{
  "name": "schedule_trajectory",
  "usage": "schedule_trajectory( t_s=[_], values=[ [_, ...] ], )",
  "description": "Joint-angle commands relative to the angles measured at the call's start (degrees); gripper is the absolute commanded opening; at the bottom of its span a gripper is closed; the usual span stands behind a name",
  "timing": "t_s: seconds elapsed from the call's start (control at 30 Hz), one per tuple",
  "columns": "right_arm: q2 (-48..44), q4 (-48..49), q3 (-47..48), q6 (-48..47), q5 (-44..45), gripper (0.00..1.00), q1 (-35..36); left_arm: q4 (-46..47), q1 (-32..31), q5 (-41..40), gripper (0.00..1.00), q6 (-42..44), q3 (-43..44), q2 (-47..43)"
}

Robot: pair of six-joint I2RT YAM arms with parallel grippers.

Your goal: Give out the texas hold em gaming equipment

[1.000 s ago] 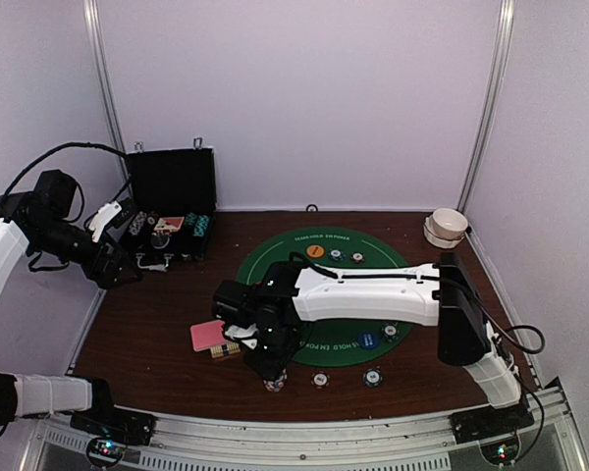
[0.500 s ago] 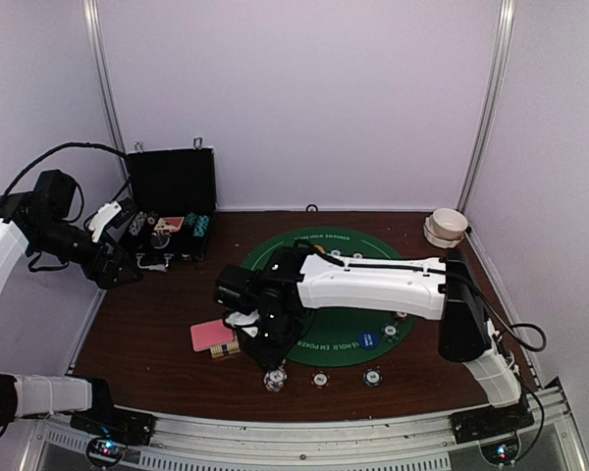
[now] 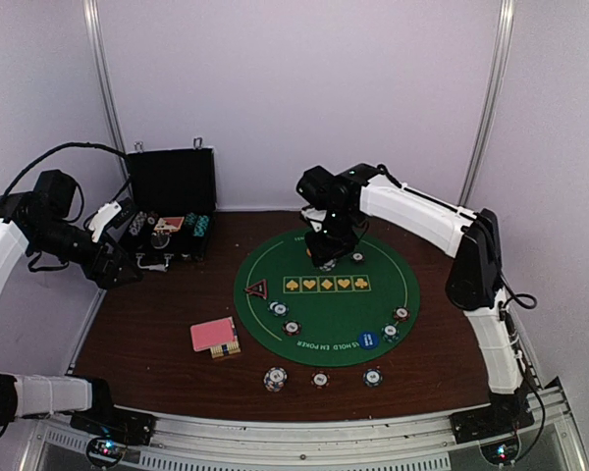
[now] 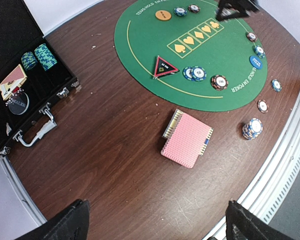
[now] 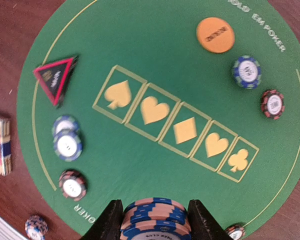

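My right gripper moves down and outward next to the bare mat beside the orange disc and releases the chip stack there.
My right gripper is shut on a small stack of blue-and-orange poker chips, held above the green mat. It hovers over the mat's far side. On the mat lie the red-black triangle marker, an orange disc, a blue disc and several chips. The pink-backed card deck rests on the wood left of the mat. My left gripper hangs open and empty, high at the far left.
An open black case with chips and cards stands at the back left. A white bowl sits at the back right. A chip stack and two single chips lie near the front edge, below the mat.
My right arm rose from the chip stack at the front edge and swung to the mat's far side with chips in its grip. The left arm stayed still.
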Motion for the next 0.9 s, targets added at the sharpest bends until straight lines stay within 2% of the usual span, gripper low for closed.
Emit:
schedule_trajectory(
  t_s=[0.0,0.2,0.77,0.87],
  values=[
    [6.13,4.49,5.16,0.77,-0.12,0.31,-4.98,-0.08,-0.27,0.65,0.98,0.97,0.25,-0.2],
    [14.93,5.75,13.99,0.05,-0.01,0.31,-8.18,-0.03,-0.27,0.57,0.98,0.97,0.44,0.14],
    [22.57,15.43,14.62,3.7,3.96,0.32,-10.32,-0.37,-0.21,-0.42,0.98,1.8,-0.94,0.13],
    [23.11,15.8,14.78,4.19,3.63,0.37,-10.76,-0.29,-0.27,-0.43,0.98,1.89,-0.87,0.22]
  ],
)
